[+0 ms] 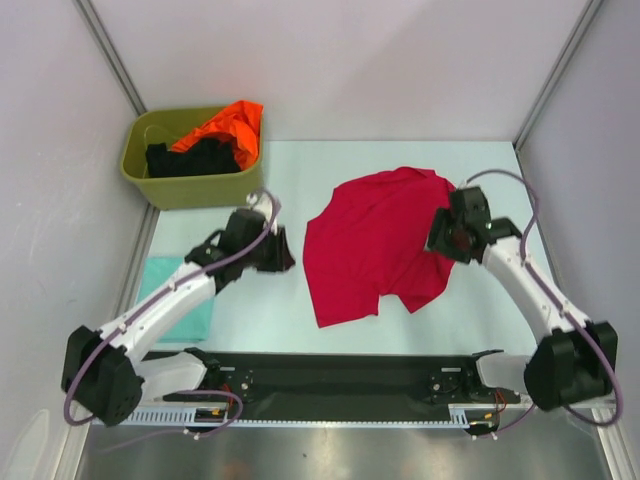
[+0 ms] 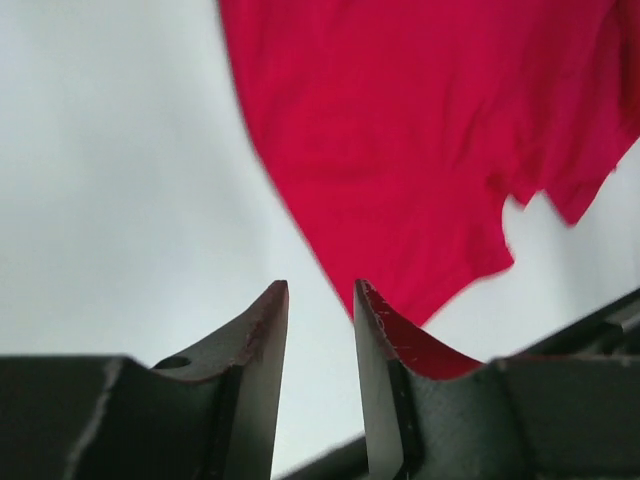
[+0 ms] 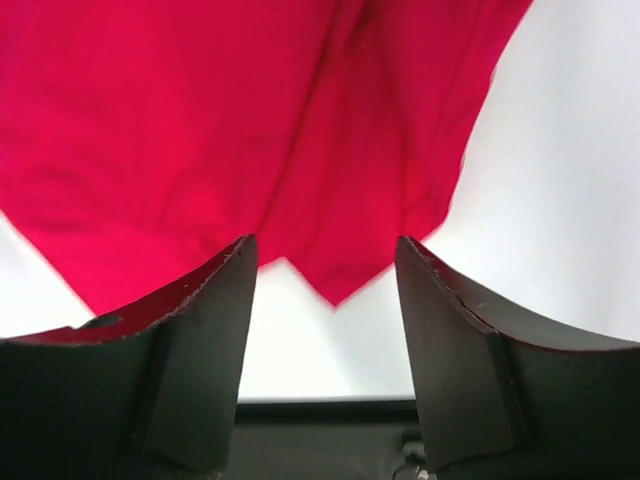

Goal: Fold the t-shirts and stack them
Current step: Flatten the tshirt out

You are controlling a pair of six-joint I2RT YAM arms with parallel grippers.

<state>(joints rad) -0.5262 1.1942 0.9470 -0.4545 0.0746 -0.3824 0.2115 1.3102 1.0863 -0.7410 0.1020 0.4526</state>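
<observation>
I should pull my left gripper back and down before I lower it onto the red t-shirt's near corner (image 1: 323, 320), which faces the teal one.
A crimson-red t-shirt (image 1: 372, 240) lies crumpled and spread out at the middle of the table. My left gripper (image 1: 283, 253) hovers just left of its left edge, apart from the cloth. In the left wrist view this gripper (image 2: 320, 298) is open with only bare table in the gap, and the red t-shirt (image 2: 420, 130) lies beyond it. My right gripper (image 1: 443, 243) is over the shirt's right side. It (image 3: 325, 250) is open and empty above a point of red t-shirt (image 3: 250, 120). A pale teal folded t-shirt (image 1: 170, 292) lies at the left, partly under my left arm.
An olive-green tub (image 1: 190, 186) stands at the back left with an orange t-shirt (image 1: 236, 120) and a black t-shirt (image 1: 196, 158) in it. Grey walls close in the left, right and back. The black base rail (image 1: 330, 385) runs along the near edge.
</observation>
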